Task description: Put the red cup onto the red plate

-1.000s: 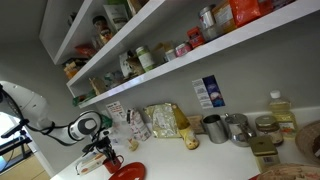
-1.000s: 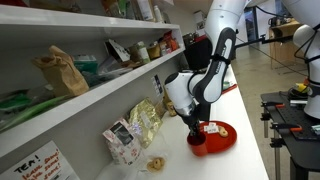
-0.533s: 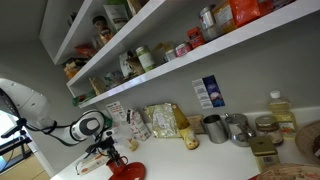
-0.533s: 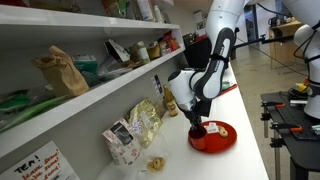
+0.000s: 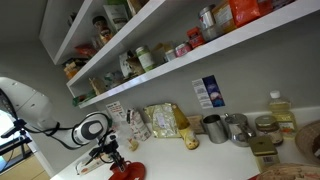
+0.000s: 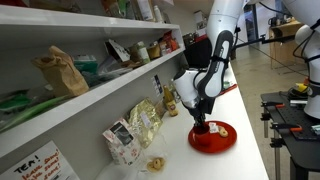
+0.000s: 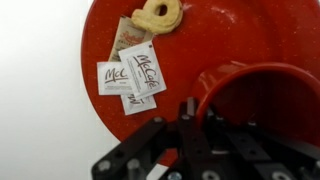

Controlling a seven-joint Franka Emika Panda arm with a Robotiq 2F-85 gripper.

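Observation:
I will lower my gripper a little onto the bare red surface beside the packets and let go of the cup's rim, because the cup is already inside the plate's rim.
The red plate (image 7: 235, 35) fills the wrist view; it also shows in both exterior views (image 5: 130, 173) (image 6: 222, 140). On it lie white sugar packets (image 7: 132, 75) and a small pretzel-like snack (image 7: 160, 14). My gripper (image 7: 190, 118) is shut on the rim of the red cup (image 7: 262, 80), one finger inside and one outside. The cup is over the plate, inside its rim. I cannot tell whether it touches the plate. In an exterior view the gripper (image 6: 205, 124) is at the plate's near-left part; the cup is barely visible there.
Snack bags (image 5: 165, 120) (image 6: 145, 122), metal cups (image 5: 215, 128) and an oil bottle (image 5: 281, 110) stand along the wall on the white counter. A low shelf (image 6: 100, 92) full of goods overhangs the counter behind the arm.
My gripper has carried the red cup from the plate's edge further in over the plate.

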